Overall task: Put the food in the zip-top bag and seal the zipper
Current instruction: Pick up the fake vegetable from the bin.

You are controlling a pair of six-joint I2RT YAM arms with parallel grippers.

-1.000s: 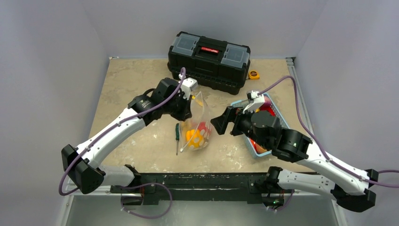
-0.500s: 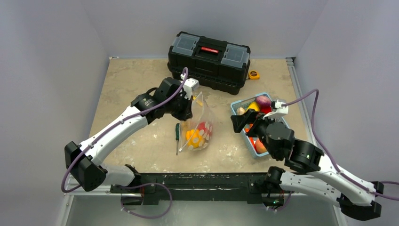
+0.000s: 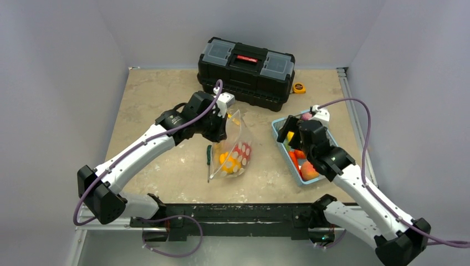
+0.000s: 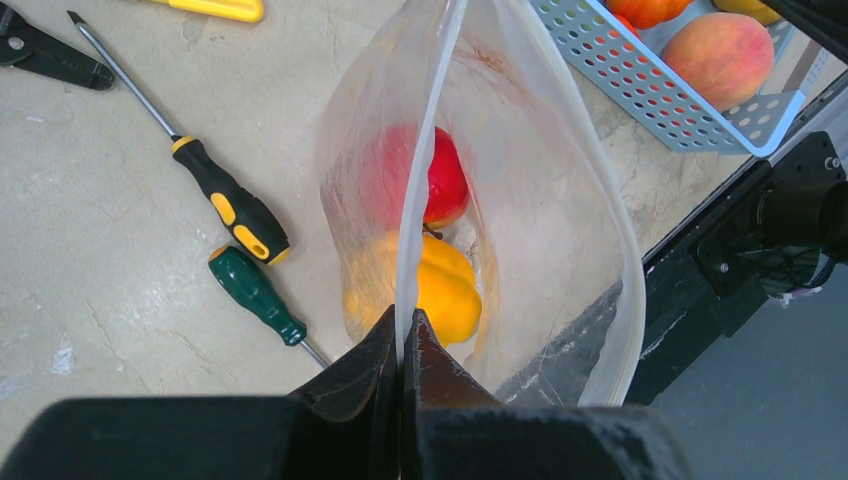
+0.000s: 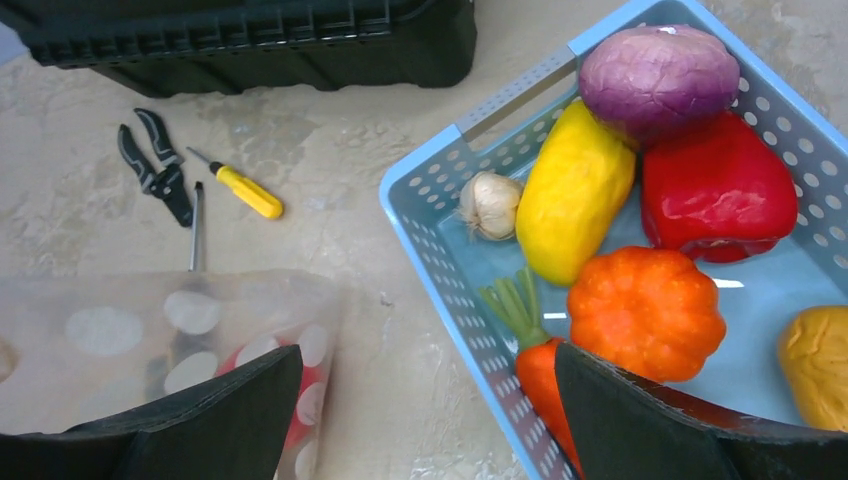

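The onion is outward of my open fingers and below them, so my right gripper will next move outward, then down around the purple onion (image 3: 306,116) (image 5: 660,70) and close.
The zip-top bag (image 3: 234,151) hangs upright from my left gripper (image 4: 405,325), which is shut on its zipper (image 4: 432,140) strip. The bag's mouth gapes open, and a red piece (image 4: 445,180) and a yellow piece (image 4: 445,295) of food lie inside. My right gripper (image 5: 428,352) stands open and empty, straddling the near-left rim of the light blue basket (image 5: 418,240). In the basket are a purple onion (image 5: 660,70), yellow squash (image 5: 575,190), red pepper (image 5: 715,190), orange pumpkin (image 5: 645,310), carrot (image 5: 540,375) and garlic (image 5: 490,203).
A black toolbox (image 3: 246,72) stands at the back with a small tape measure (image 3: 299,87) to its right. A yellow-handled screwdriver (image 4: 230,205) and a green-handled one (image 4: 255,290) lie left of the bag. Pliers (image 5: 155,175) lie near the toolbox.
My right arm has swung right, away from the bag, and now hovers over the basket with its jaws still open. The left arm and bag have stayed put.
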